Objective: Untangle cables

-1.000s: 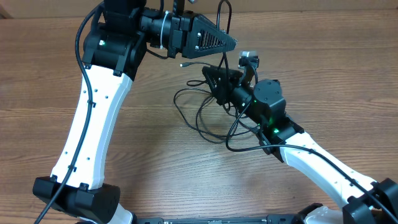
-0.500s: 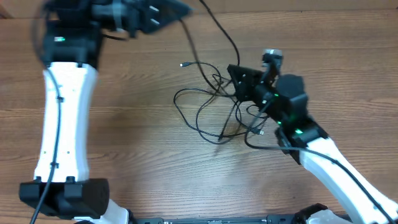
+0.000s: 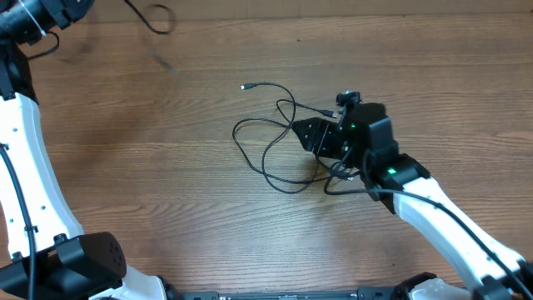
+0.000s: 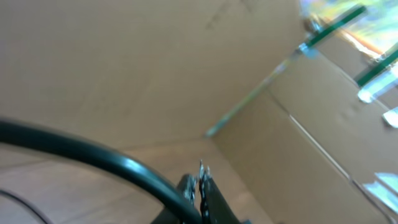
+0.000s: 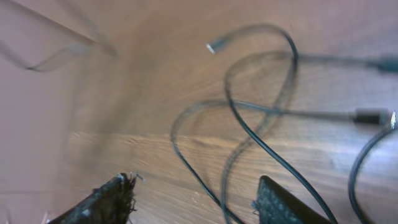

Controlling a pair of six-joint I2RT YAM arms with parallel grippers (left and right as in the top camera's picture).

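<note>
The black cable goes down in my left gripper toward the table by the cardboard wall (image 3: 79, 68), bare and away from the heap, for release next.
Thin black cables (image 3: 271, 146) lie in loose overlapping loops on the wooden table, one plug end (image 3: 246, 86) pointing left. My right gripper (image 3: 301, 136) hovers at the right side of the heap. In the right wrist view its fingers (image 5: 121, 193) stand wide open, with cable strands (image 5: 249, 134) on the table between them and nothing held. My left gripper (image 4: 202, 177) is shut on one black cable (image 4: 93, 154). From overhead, that arm is at the far top left and a blurred loop of the held cable (image 3: 156, 17) trails beside it.
A cardboard wall (image 4: 124, 74) stands behind the table on the left side. A cable connector (image 5: 371, 116) lies at the right of the right wrist view. The right arm's white link (image 3: 450, 221) stretches toward the bottom right corner.
The left arm has swung from the centre to the far top left, pulling one cable out of the heap. The right gripper has opened and come down over the remaining loops.
</note>
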